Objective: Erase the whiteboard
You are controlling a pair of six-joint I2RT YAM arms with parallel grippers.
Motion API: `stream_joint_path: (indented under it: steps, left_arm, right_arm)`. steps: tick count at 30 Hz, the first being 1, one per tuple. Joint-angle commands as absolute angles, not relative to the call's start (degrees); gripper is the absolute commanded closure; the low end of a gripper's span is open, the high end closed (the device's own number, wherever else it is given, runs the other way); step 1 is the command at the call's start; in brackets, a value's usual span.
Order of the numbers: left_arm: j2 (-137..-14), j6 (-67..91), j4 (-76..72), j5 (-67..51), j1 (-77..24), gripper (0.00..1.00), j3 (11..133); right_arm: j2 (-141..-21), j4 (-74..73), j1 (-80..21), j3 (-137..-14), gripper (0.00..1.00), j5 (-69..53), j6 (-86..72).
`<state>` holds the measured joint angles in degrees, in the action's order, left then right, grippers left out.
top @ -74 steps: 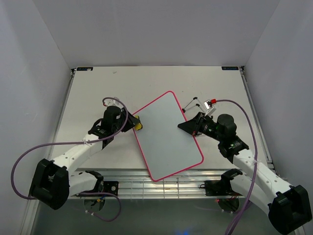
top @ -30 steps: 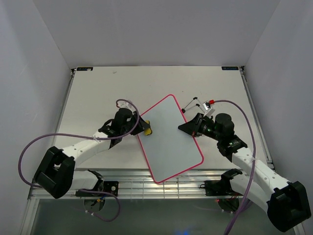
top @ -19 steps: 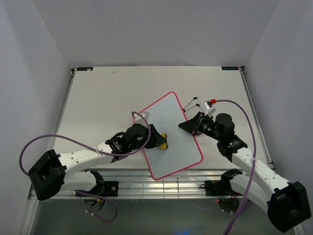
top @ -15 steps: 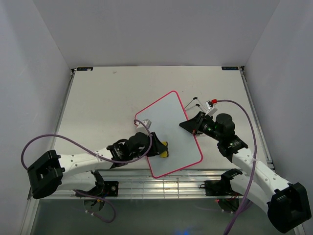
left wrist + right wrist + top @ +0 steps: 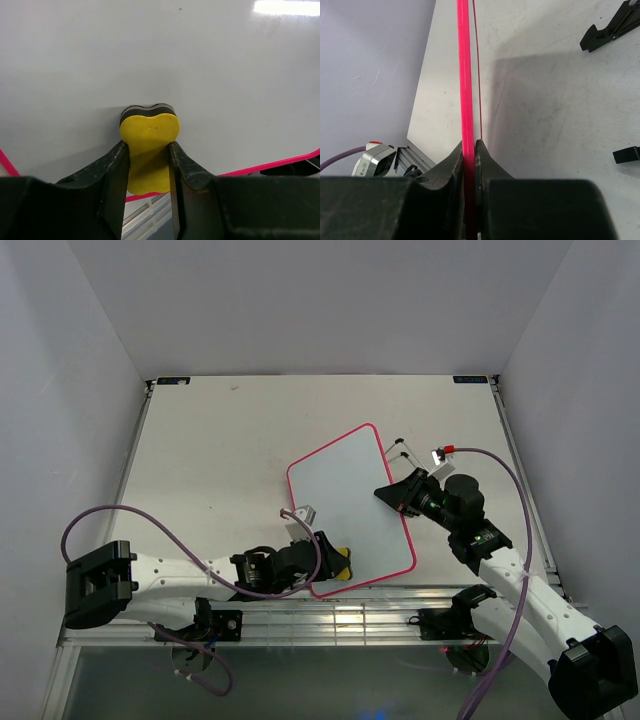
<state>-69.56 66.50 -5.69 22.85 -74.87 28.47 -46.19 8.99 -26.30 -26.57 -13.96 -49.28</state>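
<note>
The sponge goes left in the top view with my left gripper next and comes down onto empty table, since the whiteboard (image 5: 350, 505) looks clean.
The whiteboard (image 5: 350, 505), glossy white with a thin pink-red frame, lies tilted at the table's near middle. Its surface fills the left wrist view (image 5: 160, 60) and shows no marks. My left gripper (image 5: 335, 562) is shut on a small yellow sponge (image 5: 149, 145) with a dark base, pressed on the board near its front edge. My right gripper (image 5: 392, 494) is shut on the board's right edge; its pink frame (image 5: 466, 75) runs edge-on between the jaws.
Two black clips (image 5: 402, 450) with wire handles lie on the table behind the right gripper, also in the right wrist view (image 5: 612, 30). The right gripper's own white camera, with its red cable plug, shows beside them. The table's slotted front rail (image 5: 340, 615) runs just below the board.
My left gripper slid the sponge from the board's left edge down toward its near front edge. The board turned and shifted right and back, with the right gripper holding its edge.
</note>
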Motion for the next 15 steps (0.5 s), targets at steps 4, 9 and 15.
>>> stream_joint_path:
  steps: [4,9,15]
  left_arm:
    - [-71.02,73.99,12.37,31.81,-74.36,1.0,28.83]
    - [-68.91,78.57,21.34,31.82,-70.58,1.0,27.16]
    - [-61.01,80.07,27.66,32.95,-66.89,1.0,25.57]
  right_arm:
    - [-43.42,21.27,-26.63,-31.38,0.92,-15.29,-56.95]
    - [-42.54,20.65,-26.46,-32.08,0.92,-14.5,-55.64]
    - [-43.41,20.48,-26.1,-34.01,0.92,-15.99,-51.96]
